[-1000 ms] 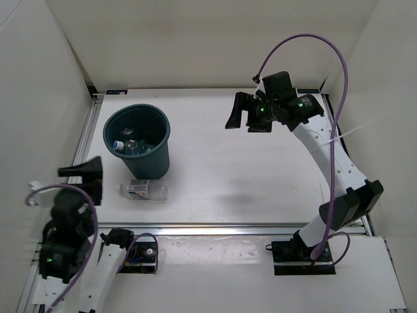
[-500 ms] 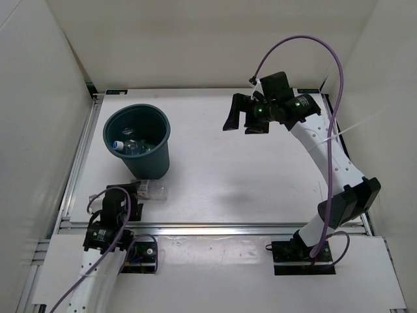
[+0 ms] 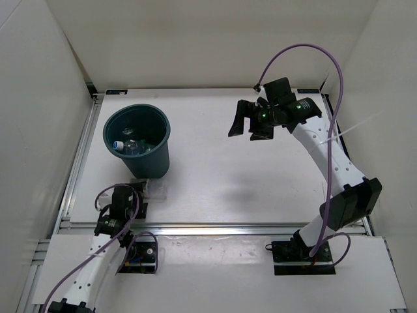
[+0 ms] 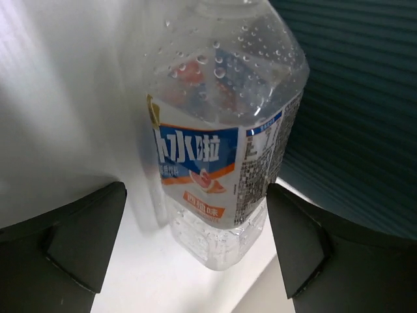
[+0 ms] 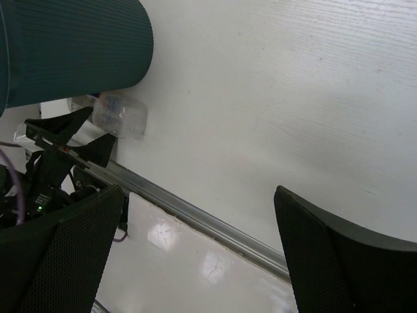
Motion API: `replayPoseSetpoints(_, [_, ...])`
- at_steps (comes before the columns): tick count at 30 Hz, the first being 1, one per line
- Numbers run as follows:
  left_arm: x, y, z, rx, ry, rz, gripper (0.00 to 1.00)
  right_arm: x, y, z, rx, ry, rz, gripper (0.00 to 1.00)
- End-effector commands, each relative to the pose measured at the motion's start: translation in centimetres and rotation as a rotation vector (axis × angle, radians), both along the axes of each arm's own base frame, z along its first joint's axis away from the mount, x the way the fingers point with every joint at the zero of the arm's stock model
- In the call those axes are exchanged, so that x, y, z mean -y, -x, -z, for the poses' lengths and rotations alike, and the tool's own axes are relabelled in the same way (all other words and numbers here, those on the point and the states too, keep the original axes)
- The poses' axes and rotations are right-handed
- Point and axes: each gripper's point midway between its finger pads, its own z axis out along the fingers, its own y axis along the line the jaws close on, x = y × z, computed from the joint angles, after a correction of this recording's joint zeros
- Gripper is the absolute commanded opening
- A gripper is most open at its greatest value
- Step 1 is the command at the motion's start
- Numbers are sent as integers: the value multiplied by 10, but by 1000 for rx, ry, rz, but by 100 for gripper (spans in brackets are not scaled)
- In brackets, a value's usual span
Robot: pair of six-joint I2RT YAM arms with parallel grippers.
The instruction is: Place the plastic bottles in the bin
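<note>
My left gripper moves slightly along the bottle toward its neck next, then closes around the label [image 4: 217, 171], since the bottle already lies between the open fingers.
A clear plastic bottle [image 4: 218, 150] with a blue and orange label lies on the white table against the foot of the bin. It also shows in the top view [image 3: 155, 190] and the right wrist view [image 5: 118, 116]. My left gripper [image 4: 195, 189] is open with the bottle's base between its fingers [image 4: 78, 235], apart from both; it sits low at the table's near left [image 3: 137, 197]. The dark teal bin [image 3: 137, 140] stands upright at the left and holds bottles, one clear with a blue cap [image 3: 117, 145]. My right gripper [image 3: 251, 122] is open and empty, high above the far middle.
The bin's ribbed wall [image 4: 355, 98] is just right of the bottle. A metal rail [image 3: 215, 227] runs along the table's near edge, also seen in the right wrist view [image 5: 195, 218]. White walls close the left, back and right sides.
My left arm has dropped from a raised pose at the left edge to the table, and its open fingers now flank the bottle. My right gripper has shifted slightly to the right.
</note>
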Motion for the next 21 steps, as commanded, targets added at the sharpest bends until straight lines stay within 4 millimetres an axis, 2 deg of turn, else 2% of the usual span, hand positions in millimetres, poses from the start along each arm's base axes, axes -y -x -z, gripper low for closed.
replayPoseSetpoints(1, [-4, -4, 12, 2, 6, -27, 100, 5, 4, -20, 58, -51, -13, 100])
replayPoseSetpoints(5, [-9, -5, 17, 3, 13, -42, 99, 6, 5, -17, 49, -46, -12, 100])
replayPoseSetpoints(9, [-11, -11, 14, 20, 28, -49, 82, 6, 6, -13, 40, -42, -12, 100])
replayPoseSetpoints(12, [-11, -17, 13, 39, 24, -28, 82, 6, 6, -13, 35, -46, -6, 100])
replayPoseSetpoints(15, [-10, -18, 18, 28, 28, 0, 74, 2, 3, -21, 47, -63, -15, 100])
replayPoseSetpoints(16, [-8, -17, 20, 18, 28, 13, 70, 1, 1, -22, 49, -64, -15, 100])
replayPoseSetpoints(17, [-10, -16, 20, 17, 26, 12, 59, 1, 1, -22, 49, -64, -15, 100])
replayPoseSetpoints(20, [-8, -14, 22, 3, 26, 47, 44, 0, -1, -22, 49, -64, -16, 100])
replayPoseSetpoints(21, [-9, -15, 20, 13, 27, 47, 35, 0, -1, -22, 49, -64, -15, 100])
